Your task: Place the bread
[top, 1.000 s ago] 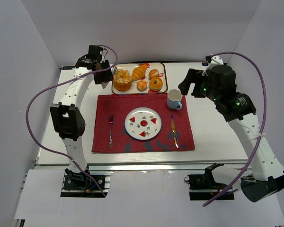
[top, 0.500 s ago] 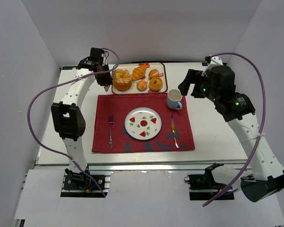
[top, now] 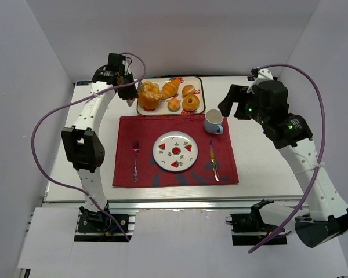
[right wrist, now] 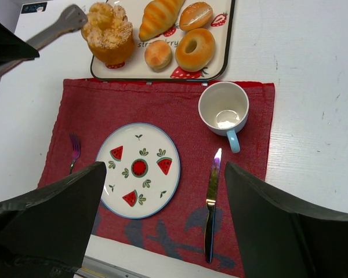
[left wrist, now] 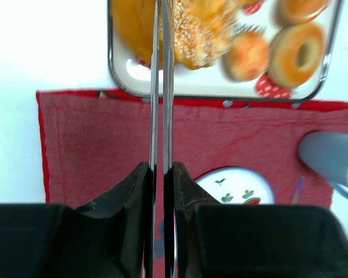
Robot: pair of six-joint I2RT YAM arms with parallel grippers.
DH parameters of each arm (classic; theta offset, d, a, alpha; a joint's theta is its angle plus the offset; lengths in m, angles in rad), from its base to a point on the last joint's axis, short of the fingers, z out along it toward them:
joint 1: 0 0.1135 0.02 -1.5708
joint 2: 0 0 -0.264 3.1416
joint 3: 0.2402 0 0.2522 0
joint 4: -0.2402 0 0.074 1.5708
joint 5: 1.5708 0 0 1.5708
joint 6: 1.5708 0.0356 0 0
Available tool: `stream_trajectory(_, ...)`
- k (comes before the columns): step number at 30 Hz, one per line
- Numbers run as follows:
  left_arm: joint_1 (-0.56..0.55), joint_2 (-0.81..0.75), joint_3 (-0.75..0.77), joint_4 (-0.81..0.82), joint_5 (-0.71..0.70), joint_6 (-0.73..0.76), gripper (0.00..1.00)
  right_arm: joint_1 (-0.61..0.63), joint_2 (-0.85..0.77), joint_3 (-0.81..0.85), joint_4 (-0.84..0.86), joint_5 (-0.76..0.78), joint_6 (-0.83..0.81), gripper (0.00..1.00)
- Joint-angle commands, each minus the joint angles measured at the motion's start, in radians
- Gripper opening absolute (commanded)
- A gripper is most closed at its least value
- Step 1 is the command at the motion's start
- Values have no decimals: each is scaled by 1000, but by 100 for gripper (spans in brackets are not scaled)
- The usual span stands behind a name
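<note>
The left gripper will next lift up from the tray with the tongs pinching the loaf (top: 149, 92), swing back over the empty watermelon-print plate, go down and let the loaf go.
The bread is a large round loaf (top: 149, 92) with a crumbly top, and a small round bun (top: 174, 104), both at a white tray (top: 200, 92) at the back. My left gripper (top: 126, 88) is shut on a pair of metal tongs (left wrist: 162, 87). The tong blades pinch the left wall of the loaf (left wrist: 197, 29), which sits tilted at the tray's left end. The right wrist view shows the tongs (right wrist: 58, 28) reaching the loaf (right wrist: 109, 35), with the bun (right wrist: 158, 53) beside it. My right gripper (right wrist: 165, 174) hangs open high over the placemat, holding nothing.
A croissant (top: 170, 88), a glazed donut (top: 191, 102) and another small roll (top: 188, 90) share the tray. On the red placemat (top: 226, 168) lie a watermelon-print plate (top: 175, 151), a fork (top: 136, 156), a knife (top: 213, 162) and a blue mug (top: 214, 121).
The left gripper has squeezed the tongs shut on the big loaf's wall. The loaf has tipped and shifted slightly toward the back. The right arm has not moved.
</note>
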Motion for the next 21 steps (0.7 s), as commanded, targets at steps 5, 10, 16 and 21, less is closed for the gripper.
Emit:
stream_trajectory(5, 1, -74, 161, 33, 92, -38, 0, 0, -13, 31, 39, -11, -15, 89)
stream_trajectory(10, -1, -161, 112, 19, 161, -55, 0, 0, -13, 48, 44, 23, -19, 89)
stream_trajectory(16, -18, -360, -99, 28, 291, -86, 0, -1, -6, 57, 65, 29, -22, 89)
stream_trajectory(21, -48, -509, -254, 28, 400, -133, 0, 0, 7, 66, 88, 24, -23, 89)
